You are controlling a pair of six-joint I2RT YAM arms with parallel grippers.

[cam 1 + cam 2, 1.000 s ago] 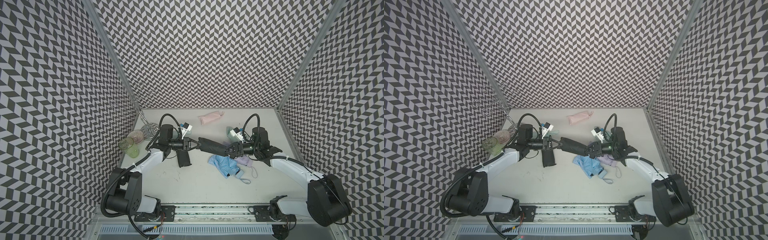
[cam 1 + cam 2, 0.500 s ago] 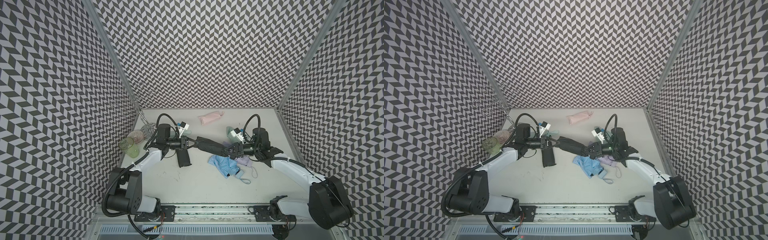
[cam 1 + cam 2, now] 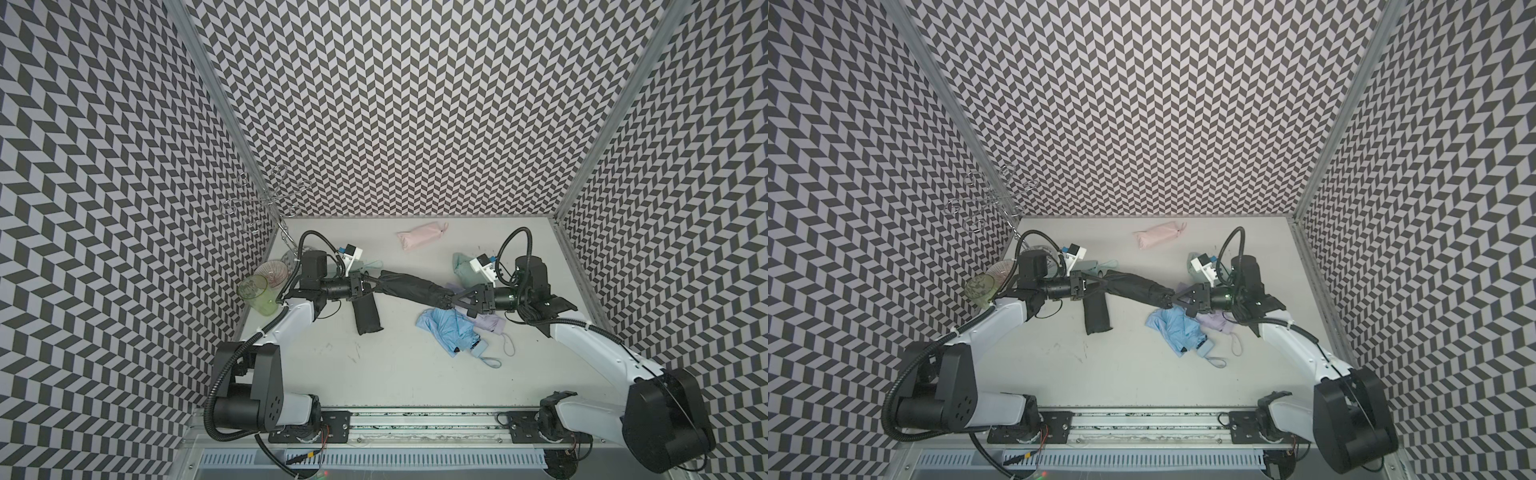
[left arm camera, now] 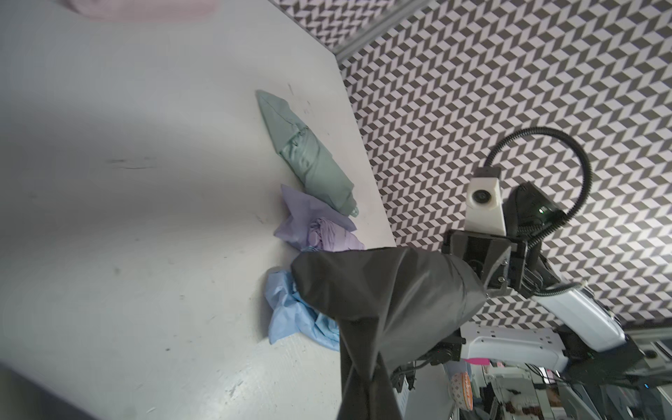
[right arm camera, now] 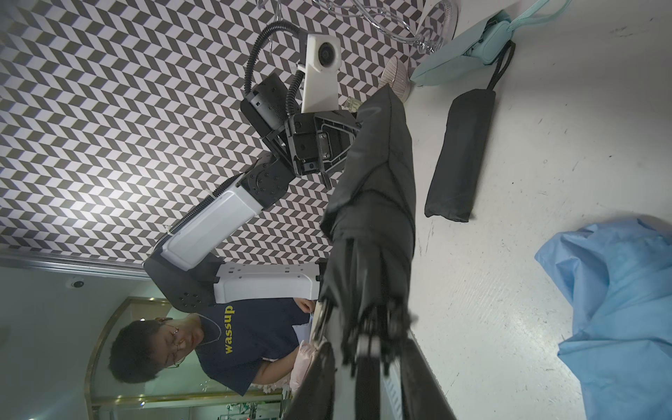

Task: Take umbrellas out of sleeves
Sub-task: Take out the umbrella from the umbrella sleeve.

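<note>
The umbrella's bare end is in my right gripper, so my left gripper should next lower the sleeve's tapered end toward the second black umbrella below and release.
A black umbrella point(image 3: 409, 286) point(image 3: 1133, 286) hangs above the table between my two grippers. My left gripper point(image 3: 368, 286) point(image 3: 1096, 284) point(image 4: 363, 392) is shut on the black cloth at the umbrella's top end. My right gripper point(image 3: 451, 300) point(image 3: 1169, 300) point(image 5: 367, 363) is shut on the umbrella's bare end point(image 5: 367, 327), where rib tips stick out of the sleeve. A second black umbrella point(image 3: 365, 316) point(image 5: 460, 152) lies sleeved below the left gripper. On the table lie pink point(image 3: 419, 235), light blue point(image 3: 446, 336), lavender point(image 3: 490, 322) and mint point(image 3: 461, 266) umbrellas.
A clear green glass point(image 3: 257, 295) and a pinkish glass point(image 3: 272, 270) stand at the left table edge beside a wire rack point(image 3: 270, 199). Another mint umbrella point(image 5: 462, 62) lies behind the left gripper. Patterned walls close in three sides.
My left gripper has drawn a little to the left with the sleeve end. The right gripper has drawn a little to the right, away from the canopy.
</note>
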